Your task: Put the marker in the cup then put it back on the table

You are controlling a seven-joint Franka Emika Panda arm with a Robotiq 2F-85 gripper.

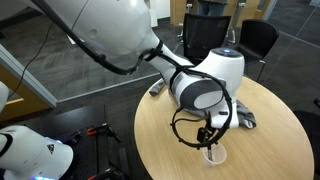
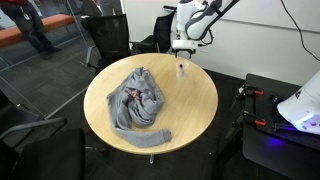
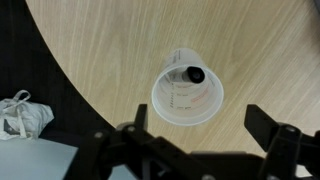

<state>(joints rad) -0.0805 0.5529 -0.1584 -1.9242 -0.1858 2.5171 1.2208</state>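
Observation:
I need to turn my gripper next and lower its fingers around the marker's dark end, because that end shows at the cup's rim, beyond my fingers.
The translucent whitish cup [image 3: 188, 98] stands upright on the tan wood-grain table [image 3: 90, 50] near its edge. The black marker [image 3: 188, 73] stands inside the cup, leaning on the rim, with its dark end showing. My gripper [image 3: 200, 116] is open and empty, directly above the cup, with a finger on either side and clear of it. In both exterior views the gripper [image 1: 210, 133] [image 2: 181, 47] hangs just above the cup [image 1: 214, 154] [image 2: 181, 69] on the table [image 1: 165, 140] [image 2: 195, 115].
A crumpled grey cloth [image 2: 140, 100] covers the middle of the table. Black chairs [image 2: 108, 35] stand round the table. A white machine [image 2: 300, 105] sits beside it. The table edge and dark floor with a white object [image 3: 20, 115] lie close to the cup.

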